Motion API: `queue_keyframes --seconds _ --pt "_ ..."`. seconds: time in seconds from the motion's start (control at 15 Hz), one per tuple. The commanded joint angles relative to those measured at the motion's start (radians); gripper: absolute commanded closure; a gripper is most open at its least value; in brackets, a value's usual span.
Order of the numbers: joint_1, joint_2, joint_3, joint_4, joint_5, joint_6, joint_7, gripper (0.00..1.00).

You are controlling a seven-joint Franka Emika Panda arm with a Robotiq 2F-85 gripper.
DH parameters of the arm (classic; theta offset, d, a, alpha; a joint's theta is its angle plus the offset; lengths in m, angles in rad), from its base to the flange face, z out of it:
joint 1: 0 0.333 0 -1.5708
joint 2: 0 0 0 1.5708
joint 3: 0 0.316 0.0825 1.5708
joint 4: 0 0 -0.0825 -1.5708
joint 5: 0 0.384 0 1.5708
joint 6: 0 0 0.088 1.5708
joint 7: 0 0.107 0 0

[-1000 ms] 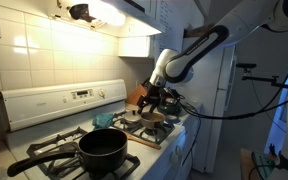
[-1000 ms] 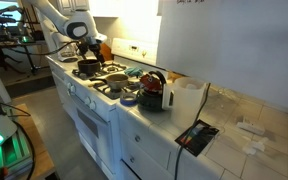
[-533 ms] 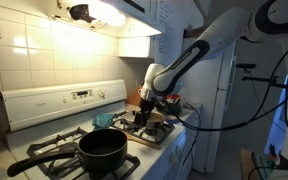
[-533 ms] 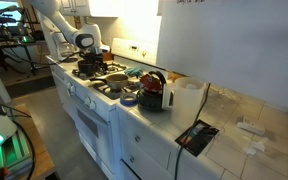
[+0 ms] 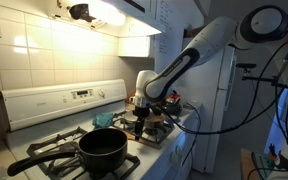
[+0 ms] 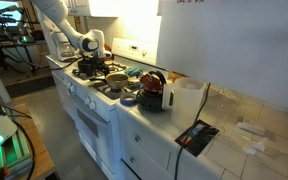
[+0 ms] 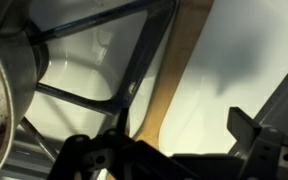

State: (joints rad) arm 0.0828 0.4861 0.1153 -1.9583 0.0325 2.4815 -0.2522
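I should turn my gripper until its open fingers line up along both sides of the flat wooden utensil handle, and then lower it, because the handle runs at a slant below.
My gripper (image 5: 141, 118) hangs low over the far burner of the white stove (image 5: 59, 105), seen in both exterior views. It sits beside a pan (image 6: 90, 69), with the gripper (image 6: 91, 60) just above the grate. In the wrist view the gripper (image 7: 184, 150) is open, one dark finger (image 7: 274, 135) at the right and the other at the lower left. Nothing is between them. Below runs a light wooden handle (image 7: 179, 70) across the white stovetop, next to a black grate (image 7: 134, 75). A metal pan rim (image 7: 4, 95) fills the left edge.
A black pot (image 5: 102, 148) with a long handle stands on the near burner. A red and black kettle (image 6: 152, 90) and a roll of blue tape (image 6: 130, 98) sit at the stove's end. A white container (image 6: 188, 97) and a flat black item (image 6: 196, 136) lie on the counter.
The arm has swung lower and further in over the stove, bringing the gripper down close to the far burner. The jaws have stayed open.
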Motion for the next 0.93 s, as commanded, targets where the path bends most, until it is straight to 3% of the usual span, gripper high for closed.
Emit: queue_keyframes --seconds 0.0,0.4,0.87 --pt "0.009 0.051 -0.014 0.07 -0.066 -0.041 0.013 0.0" --pt "0.024 0.079 -0.023 0.112 -0.048 -0.053 0.13 0.0" --pt "0.055 0.052 -0.039 0.125 -0.045 -0.162 0.286 0.0"
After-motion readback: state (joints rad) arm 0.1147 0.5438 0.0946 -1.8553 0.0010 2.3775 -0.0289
